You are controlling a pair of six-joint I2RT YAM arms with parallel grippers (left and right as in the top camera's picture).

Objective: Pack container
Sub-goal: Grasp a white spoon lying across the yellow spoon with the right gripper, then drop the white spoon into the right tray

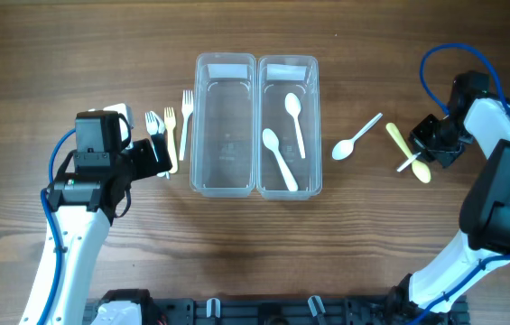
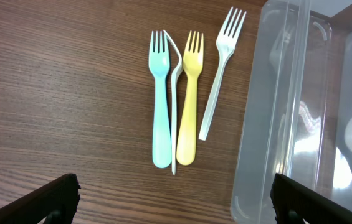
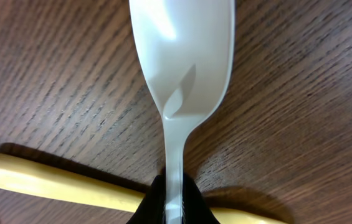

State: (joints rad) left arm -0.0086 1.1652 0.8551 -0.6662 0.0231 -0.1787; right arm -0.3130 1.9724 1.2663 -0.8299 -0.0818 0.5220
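Matching white spoons lie inside the nearer clear container (image 1: 289, 142). I should raise my right gripper, move it to the left in the overhead view, over that container, and release there.
Two clear containers stand mid-table. The left one (image 1: 225, 126) is empty and the right one (image 1: 288, 126) holds two white spoons (image 1: 294, 122). Several forks lie left of them: teal (image 2: 160, 112), a thin white one on edge (image 2: 175, 106), yellow (image 2: 189, 106) and white (image 2: 216, 81). My left gripper (image 2: 176, 208) is open and empty, just short of the fork handles. My right gripper (image 3: 174, 205) is shut on a white spoon's handle (image 3: 182, 56), which crosses over a yellow spoon (image 3: 51, 180) on the table. In the overhead view that gripper (image 1: 424, 152) is at the far right.
Another white spoon (image 1: 356, 137) lies loose on the wood between the right container and my right gripper. The left container's wall (image 2: 275, 124) is close on the right of the forks. The yellow spoon (image 1: 408, 152) lies slanted under my right gripper.
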